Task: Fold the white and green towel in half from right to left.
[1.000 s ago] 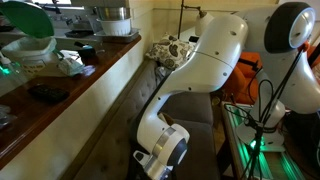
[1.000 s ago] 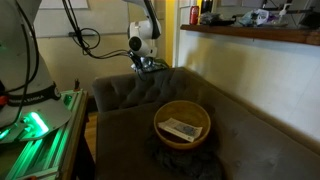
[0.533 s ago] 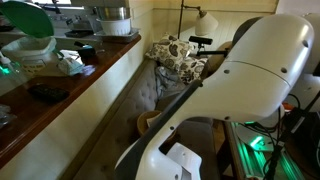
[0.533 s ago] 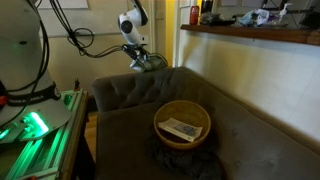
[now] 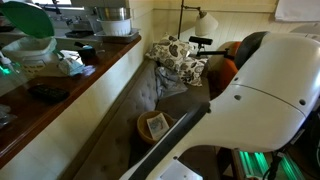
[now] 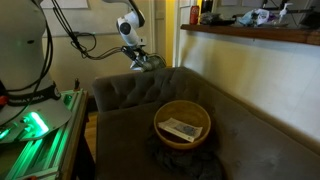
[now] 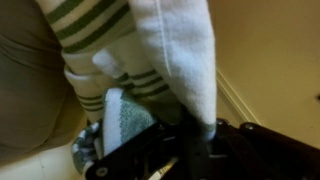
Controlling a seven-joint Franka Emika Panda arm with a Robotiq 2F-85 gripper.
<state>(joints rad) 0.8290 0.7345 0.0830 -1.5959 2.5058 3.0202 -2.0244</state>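
My gripper will next move toward the wall side of the far armrest (image 6: 160, 71) and release the towel, because that part of the armrest is between my gripper and the wall.
The white towel with green stripes (image 7: 160, 50) fills the wrist view and hangs bunched from my gripper (image 7: 190, 140), whose dark jaws are shut on a fold of it. In an exterior view my gripper (image 6: 144, 60) is at the far end of the brown couch (image 6: 130, 95), just above its armrest, with a small pale bundle of towel (image 6: 150, 63) in it. In an exterior view the gripper and towel are hidden behind my own white arm (image 5: 270, 100).
A wooden bowl (image 6: 182, 123) with a paperback book inside sits on the couch seat; it also shows in an exterior view (image 5: 155, 126). A patterned cushion (image 5: 175, 55) lies at the couch's end. A wooden counter (image 5: 60, 85) runs alongside. A green-lit frame (image 6: 40, 125) stands beside the couch.
My arm has swung, now covering much of one exterior view and uncovering the bowl. The gripper has stayed near the far armrest, shifting about a hand's width.
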